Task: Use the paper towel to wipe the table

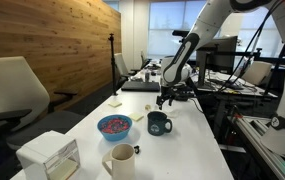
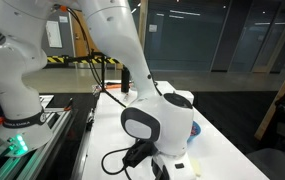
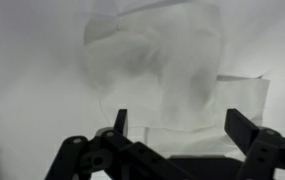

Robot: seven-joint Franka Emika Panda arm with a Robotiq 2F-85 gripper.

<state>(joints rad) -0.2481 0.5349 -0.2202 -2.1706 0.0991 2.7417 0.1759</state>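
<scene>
I need to move my gripper down next and slightly away from my base, until it reaches the near part of the paper towel's overlapping fold.
The paper towel (image 3: 172, 70) is a crumpled whitish sheet lying flat on the white table (image 3: 22, 80), and it fills the middle of the wrist view. My gripper (image 3: 180, 125) is open, with its two dark fingers spread wide just above the towel's near edge and nothing between them. In an exterior view the gripper (image 1: 163, 100) points down at the table (image 1: 192, 150) just behind the dark mug. In an exterior view the arm's wrist hides most of the gripper (image 2: 160, 166); a bit of whitish paper (image 2: 188, 166) shows beside it on the table (image 2: 222, 150).
A dark mug (image 1: 159, 123), a blue bowl (image 1: 114, 126), a white pitcher (image 1: 122, 160) and a white box with a clear side (image 1: 50, 158) stand on the near half of the table. A laptop (image 1: 142, 85) lies further back. An equipment desk (image 1: 262, 120) flanks the table.
</scene>
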